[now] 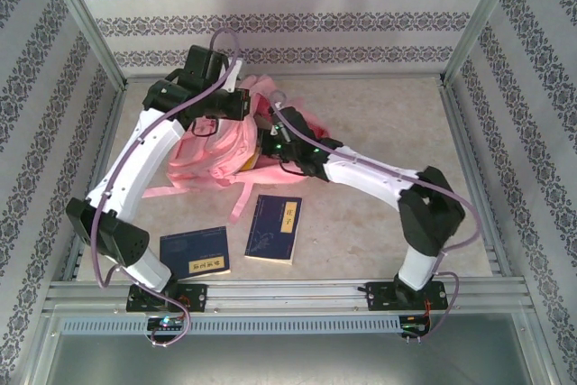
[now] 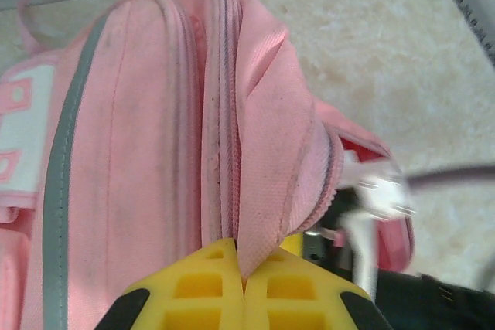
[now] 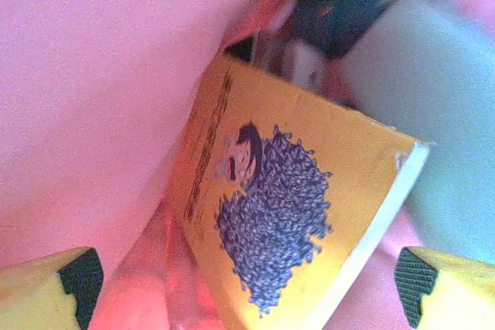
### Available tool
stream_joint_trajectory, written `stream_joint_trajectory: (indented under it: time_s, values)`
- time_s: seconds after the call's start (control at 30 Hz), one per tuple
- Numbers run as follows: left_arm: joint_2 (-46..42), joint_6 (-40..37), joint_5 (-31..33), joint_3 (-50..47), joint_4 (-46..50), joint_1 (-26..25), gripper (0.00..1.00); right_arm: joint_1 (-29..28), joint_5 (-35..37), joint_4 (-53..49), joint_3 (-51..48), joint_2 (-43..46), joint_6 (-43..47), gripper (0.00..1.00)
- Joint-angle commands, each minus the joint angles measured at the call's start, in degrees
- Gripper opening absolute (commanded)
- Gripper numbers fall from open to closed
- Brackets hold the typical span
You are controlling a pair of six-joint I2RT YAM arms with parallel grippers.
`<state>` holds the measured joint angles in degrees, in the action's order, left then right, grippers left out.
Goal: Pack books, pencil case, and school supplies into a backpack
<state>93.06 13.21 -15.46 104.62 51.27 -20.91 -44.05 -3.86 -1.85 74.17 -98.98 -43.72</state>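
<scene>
Next, my left gripper brings the flap's edge down toward the backpack, then releases the flap, as the yellow book (image 3: 309, 191) is already inside the backpack's opening.
The pink backpack (image 1: 216, 146) lies at the back left of the table, its mouth facing right. My left gripper (image 2: 246, 268) is shut on the edge of the backpack's flap (image 2: 271, 152) and holds it up. My right gripper (image 1: 270, 143) is inside the mouth and open, with its fingertips (image 3: 77, 276) wide apart. Between them, touching neither, lies a yellow book (image 3: 309, 191) with a cartoon picture, tilted against the pink lining. A pale grey-green thing (image 3: 433, 75) shows behind it; what it is I cannot tell. Two navy books (image 1: 195, 252) (image 1: 274, 228) lie flat near the front.
A pink strap (image 1: 240, 197) trails from the backpack toward the navy books. Metal rails (image 1: 288, 293) run along the near edge by the arm bases. Patterned walls close in the back and both sides. Bare tabletop (image 1: 388, 114) lies to the right.
</scene>
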Motion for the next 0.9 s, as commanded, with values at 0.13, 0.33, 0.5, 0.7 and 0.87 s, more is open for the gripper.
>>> stream_joint_trajectory:
  time_s: [0.13, 0.33, 0.5, 0.7, 0.87]
  values:
    - [8.63, 4.46, -1.85, 2.37, -8.06, 3.88, 0.0, 1.62, 4.49, -5.51, -15.6, 15.79, 7.33, 0.85]
    - [12.4, 5.13, -2.75, 0.17, -10.14, 3.94, 0.0, 1.94, -0.32, -8.71, -23.76, 19.93, 7.16, 0.84]
    - [13.8, 3.46, 1.22, 1.14, -9.33, 4.08, 0.0, 2.15, 5.8, -14.33, -26.62, 21.24, 7.34, 0.88]
    - [13.9, -0.08, 5.3, 3.17, -7.26, 4.3, 0.0, 2.09, -0.91, -11.12, -30.48, 24.89, 9.75, 0.87]
    - [15.18, 0.97, 2.27, 3.79, -2.9, 3.91, 0.19, 2.81, -10.4, -10.6, -28.56, 20.13, 10.32, 0.79]
